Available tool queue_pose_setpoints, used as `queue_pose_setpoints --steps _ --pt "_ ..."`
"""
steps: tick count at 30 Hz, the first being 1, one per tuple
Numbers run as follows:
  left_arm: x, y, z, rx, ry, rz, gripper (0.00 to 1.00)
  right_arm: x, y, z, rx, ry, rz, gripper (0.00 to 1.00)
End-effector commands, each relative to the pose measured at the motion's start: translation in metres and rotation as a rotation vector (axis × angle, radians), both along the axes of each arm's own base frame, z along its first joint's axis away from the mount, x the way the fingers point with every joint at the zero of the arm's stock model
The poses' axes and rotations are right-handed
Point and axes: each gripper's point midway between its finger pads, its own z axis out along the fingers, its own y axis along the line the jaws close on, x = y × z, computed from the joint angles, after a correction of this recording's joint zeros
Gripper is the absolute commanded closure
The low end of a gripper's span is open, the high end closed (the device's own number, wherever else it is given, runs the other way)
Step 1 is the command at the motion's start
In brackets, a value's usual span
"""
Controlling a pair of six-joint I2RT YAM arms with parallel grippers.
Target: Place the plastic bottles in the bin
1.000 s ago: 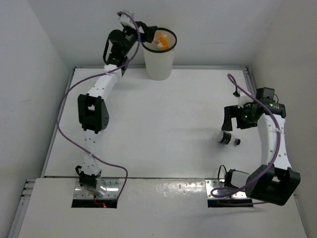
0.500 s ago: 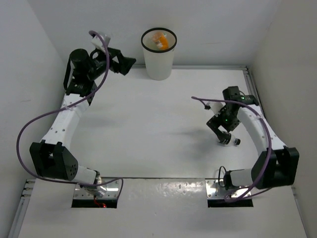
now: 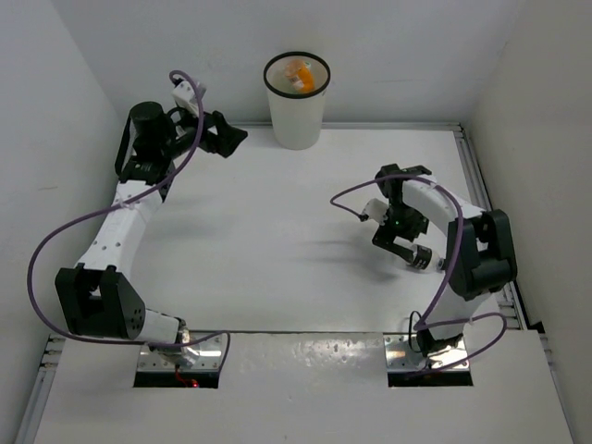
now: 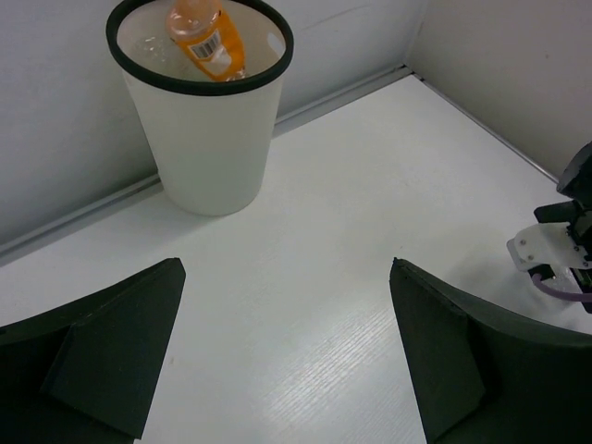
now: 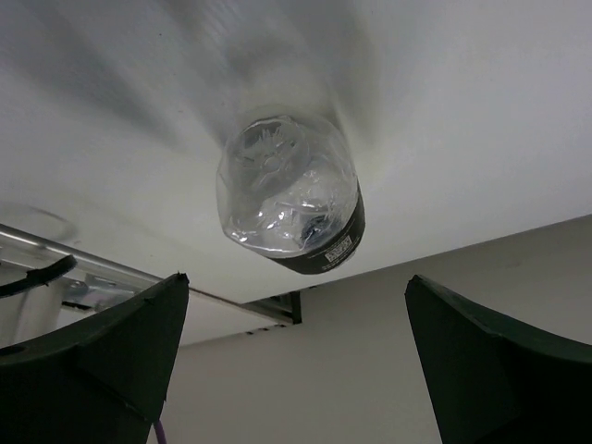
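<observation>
The base of the dark-labelled bottle lies below the robot's right gripper, facing its open fingers, so the right gripper should go down until its fingers are on both sides of the bottle's base, then close.
The white bin [image 3: 296, 111] with a black rim stands at the back of the table and also shows in the left wrist view [image 4: 208, 129]. An orange bottle [image 4: 205, 42] stands inside it [image 3: 298, 74]. The dark-labelled clear bottle [image 3: 423, 258] lies on the table at the right. In the right wrist view its base [image 5: 291, 199] faces the camera. My right gripper [image 3: 398, 246] [image 5: 296, 361] is open just short of it, not touching. My left gripper [image 3: 229, 139] [image 4: 287, 351] is open and empty, left of the bin. The other bottles are not visible.
White walls close in the table on the left, back and right. A metal rail [image 3: 467, 166] runs along the right edge. My right arm's wrist [image 4: 560, 250] shows at the right edge of the left wrist view.
My left arm has drawn back from over the bin to its left, gripper empty. My right arm has swung left and turned, bringing its open gripper toward the dark-labelled bottle.
</observation>
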Motion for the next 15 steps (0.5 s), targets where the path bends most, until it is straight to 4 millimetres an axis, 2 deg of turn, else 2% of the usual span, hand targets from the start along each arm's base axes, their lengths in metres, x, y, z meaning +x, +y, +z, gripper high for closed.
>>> queue_pose_setpoints --steps 1,10,13,15 --pt "-0.012 0.004 0.015 -0.009 -0.048 -0.025 0.0 0.016 -0.005 0.003 -0.066 -0.011 0.065 0.01" --pt "-0.01 0.014 0.0 -0.017 -0.019 -0.015 0.0 0.007 -0.005 -0.026 -0.102 0.099 0.095 0.01" --pt "-0.008 0.022 -0.009 -0.017 0.0 0.005 0.0 0.006 -0.005 -0.034 -0.104 0.109 0.092 0.03" --pt "-0.009 0.025 -0.013 -0.017 0.01 0.007 0.0 0.006 -0.005 -0.038 -0.107 0.119 0.093 0.1"
